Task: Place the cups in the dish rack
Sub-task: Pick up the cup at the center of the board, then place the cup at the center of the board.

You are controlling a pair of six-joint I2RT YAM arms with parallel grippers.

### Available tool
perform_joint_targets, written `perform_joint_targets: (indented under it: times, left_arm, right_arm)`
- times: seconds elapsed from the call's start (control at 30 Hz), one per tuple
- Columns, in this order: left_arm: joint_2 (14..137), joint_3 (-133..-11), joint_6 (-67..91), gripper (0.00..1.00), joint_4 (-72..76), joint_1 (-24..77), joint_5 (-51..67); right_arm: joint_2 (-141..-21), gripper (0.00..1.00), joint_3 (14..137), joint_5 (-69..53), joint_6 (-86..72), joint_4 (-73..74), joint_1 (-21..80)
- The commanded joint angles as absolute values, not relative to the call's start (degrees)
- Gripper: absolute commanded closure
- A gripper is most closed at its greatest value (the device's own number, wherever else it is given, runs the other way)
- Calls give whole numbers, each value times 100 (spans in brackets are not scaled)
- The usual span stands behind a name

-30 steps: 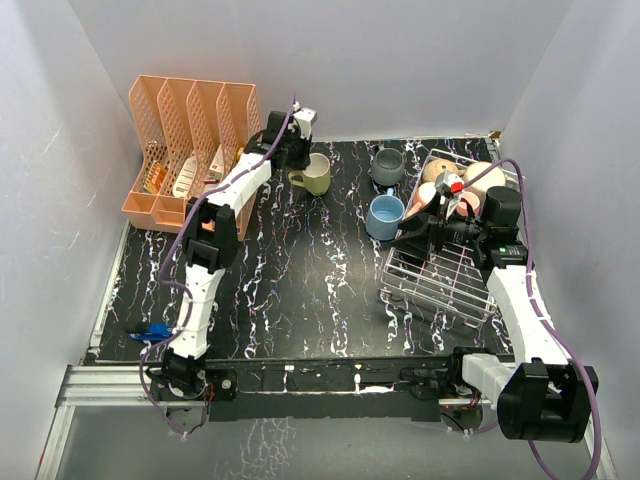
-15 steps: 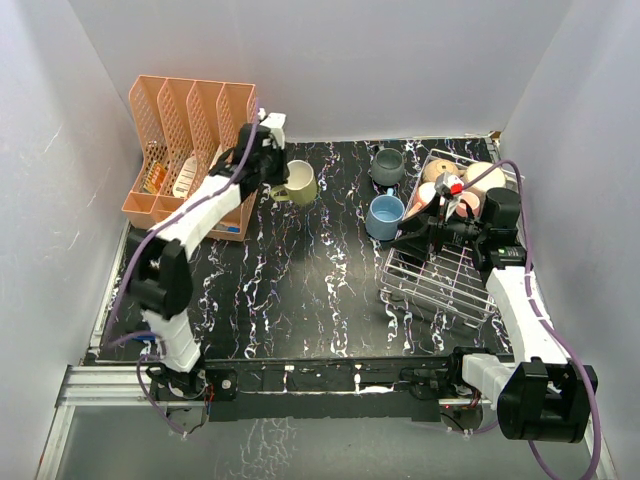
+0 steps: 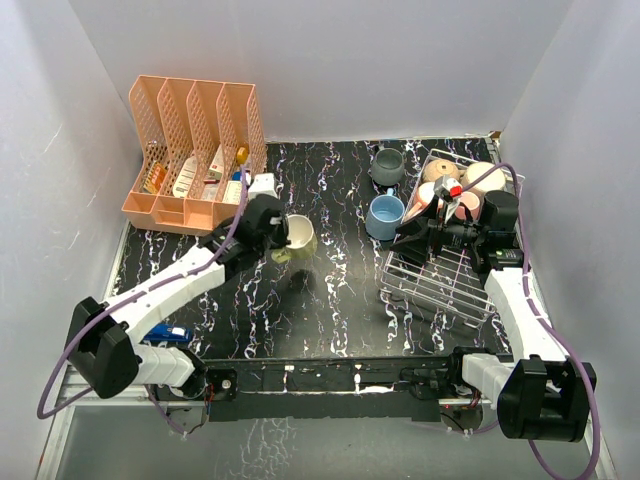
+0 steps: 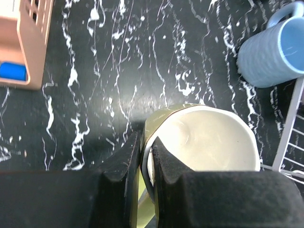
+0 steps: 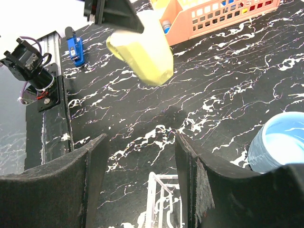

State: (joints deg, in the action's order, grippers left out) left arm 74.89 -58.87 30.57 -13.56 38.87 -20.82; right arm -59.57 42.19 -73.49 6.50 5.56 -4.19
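Observation:
My left gripper lowers the tilted yellow-green cup onto the bare tabletop beneath it next and releases it there, since the cup hangs above a clear spot.
A yellow-green cup with a cream inside hangs tilted above the black marbled table, and my left gripper is shut on its wall. In the left wrist view the two fingers pinch that cup's rim at the left gripper. The wire dish rack stands at the right and holds several cups at its far end. A light blue cup and a grey cup stand on the table left of the rack. My right gripper is open over the rack's left edge, with nothing between its jaws.
A peach slotted organizer with small items stands at the back left. A small blue object lies near the left arm's base. The right wrist view shows the held cup, the blue cup and a rack corner.
My left arm has carried the yellow-green cup from the back by the organizer toward the table's middle, off the surface. The right arm has not moved.

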Motion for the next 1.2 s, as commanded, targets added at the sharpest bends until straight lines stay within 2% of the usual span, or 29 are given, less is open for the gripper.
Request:
perform_joint_targets:
  times: [0.0,0.3,0.97,1.03,1.17]
  left_arm:
    - [7203,-5904,4066,100,-1686,4382,-3499]
    - [7620,-5766,4920,100,-2101,4864,-4202]
    - [7955,-5092,5165,100,-1836,4912,-4304]
    - [7961,-5066,5195,97,-1848,4910,-4262]
    - [7981,-5083,5268,79,-1992,4909,-4164]
  right_arm:
    - [-5988,40,4215,-7427,658,246,-447]
    - [-6071,41,4228,-7394,743,308,-448]
    - [-6113,41,4228,-7391,768,334,-443]
    - [-6113,41,4228,-7389,773,334,-448]
    - [-6108,41,4228,-7377,780,342,-455]
